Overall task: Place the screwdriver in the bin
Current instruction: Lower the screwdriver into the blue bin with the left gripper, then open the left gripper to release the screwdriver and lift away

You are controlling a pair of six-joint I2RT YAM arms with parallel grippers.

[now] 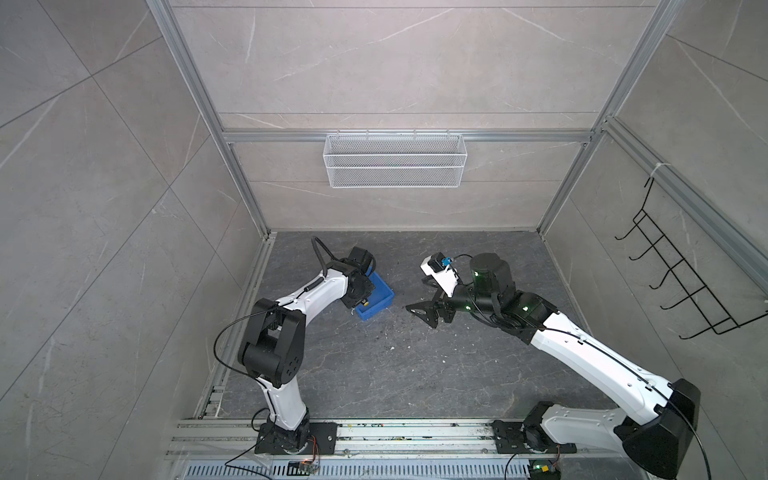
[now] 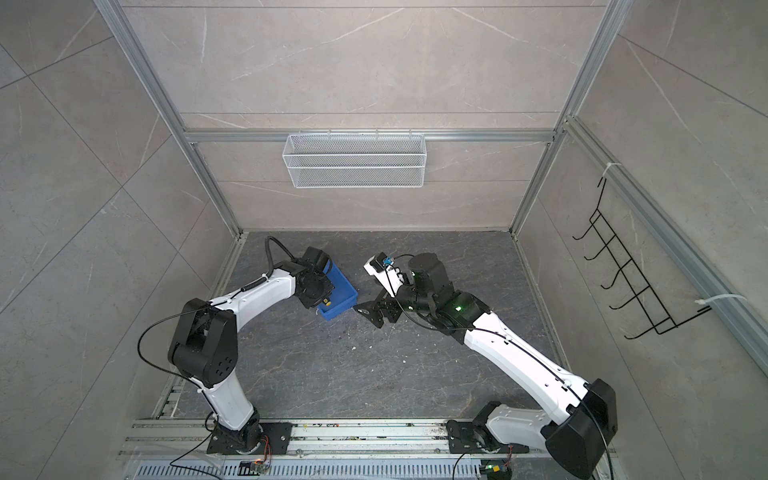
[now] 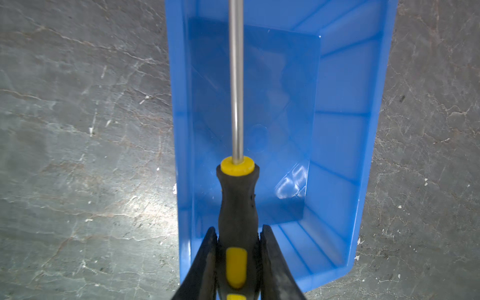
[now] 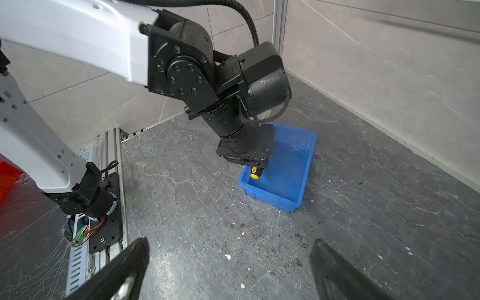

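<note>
Next, my left gripper brings the screwdriver (image 3: pixel 237 202) down between the blue bin's sides toward the bin's bottom and releases the screwdriver's handle.
The screwdriver (image 3: pixel 237 202) has a black handle with yellow inlays and a thin steel shaft. My left gripper (image 3: pixel 238 230) is shut on the handle, with a finger pressed to each side. It holds the screwdriver over the inside of the blue bin (image 3: pixel 376 130), along the bin's length. The shaft's tip runs out of the left wrist view. In both top views the left wrist hides most of the tool, and only the yellow butt (image 1: pixel 365 304) (image 2: pixel 328 303) shows above the bin (image 1: pixel 382 297) (image 2: pixel 345 295). My right gripper (image 1: pixel 419 297) (image 4: pixel 228 246) hovers open and empty over bare floor to the right of the bin (image 4: pixel 270 200).
A long white wire mesh basket (image 1: pixel 395 160) hangs on the back wall. A black wire hook rack (image 1: pixel 685 270) is on the right wall. Aluminium rails (image 1: pixel 374 436) carry both arm bases at the front. White specks litter the dark stone floor (image 1: pixel 395 365).
</note>
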